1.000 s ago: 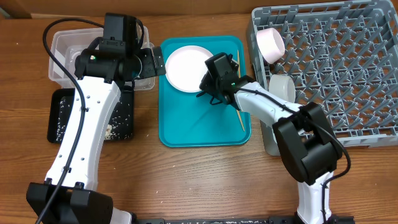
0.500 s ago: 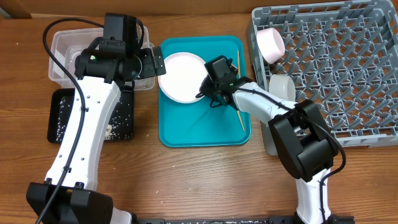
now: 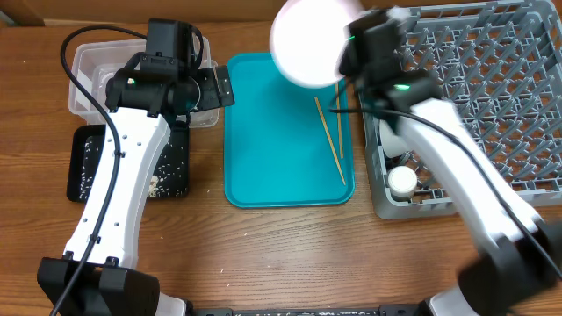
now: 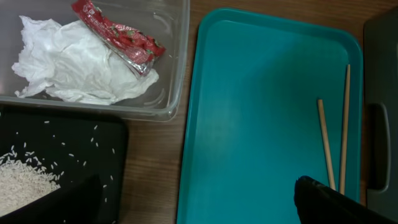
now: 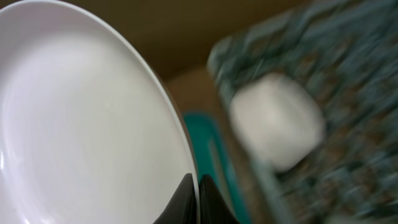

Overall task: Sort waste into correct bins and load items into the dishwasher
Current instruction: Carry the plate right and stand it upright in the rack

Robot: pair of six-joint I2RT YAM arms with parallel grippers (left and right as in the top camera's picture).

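Observation:
The right gripper swings over the grey dish rack's far rows [image 3: 459, 46] [image 5: 344, 67] next, turns the plate upright and brings it down in. Those rows still have free space to the right of the white cup.
My right gripper [image 5: 198, 193] is shut on the rim of the round pale-pink plate [image 5: 93, 124] and holds it tilted in the air. In the overhead view the plate [image 3: 307, 39] is above the far edge of the teal tray [image 3: 281, 158], beside the grey dish rack [image 3: 474, 96]. Two chopsticks [image 3: 331, 140] lie on the tray and also show in the left wrist view [image 4: 326, 143]. My left gripper [image 4: 193, 208] is open and empty over the tray's left edge. The red wrapper [image 4: 118, 34] and white tissue [image 4: 74, 62] lie in the clear tub [image 4: 168, 106]. Rice [image 4: 18, 180] lies in the black tray [image 3: 88, 162].
A small white cup [image 3: 402, 182] sits in the rack's near-left corner. A blurred pale bowl [image 5: 277, 121] sits in the rack behind the plate. My left arm [image 3: 123, 175] reaches over the black tray and tub. Bare wooden table lies in front.
My right gripper has lifted the plate off the teal tray, up and towards the rack. The chopsticks now show fully. The left arm has not moved.

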